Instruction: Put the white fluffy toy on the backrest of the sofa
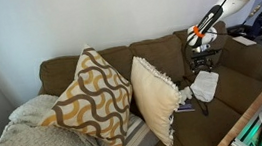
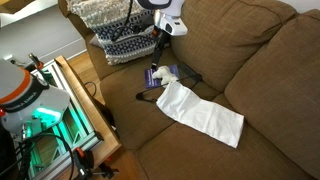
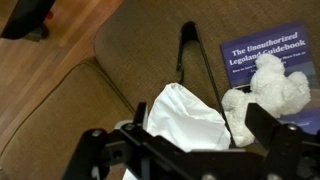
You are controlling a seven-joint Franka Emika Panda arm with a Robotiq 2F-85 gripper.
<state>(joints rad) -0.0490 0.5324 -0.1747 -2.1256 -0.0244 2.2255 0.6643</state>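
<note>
The white fluffy toy (image 2: 166, 72) (image 3: 262, 95) is below my gripper, toward the right in the wrist view. My gripper needs to turn and go down that way to close on the toy's body.
The white fluffy toy (image 3: 262, 95) lies on a blue book (image 3: 262, 52) on the sofa seat, beside a white cloth (image 3: 185, 120). In an exterior view the toy (image 2: 166, 72) is a small white shape on the seat in front of the brown backrest (image 2: 235, 35). My gripper (image 3: 180, 140) is open and empty. It hangs above the seat; in the wrist view the cloth is between its fingers and the toy by the tip of the right finger. In both exterior views the gripper (image 1: 200, 46) (image 2: 170, 26) is well above the cushion.
A black thin clothes hanger (image 3: 190, 60) lies on the seat next to the book. Two patterned pillows (image 1: 92, 96) and a cream one (image 1: 156, 98) lean on the sofa. A knit blanket (image 2: 110, 25) lies at the seat's end. A wooden table with equipment (image 2: 70, 110) stands by the sofa.
</note>
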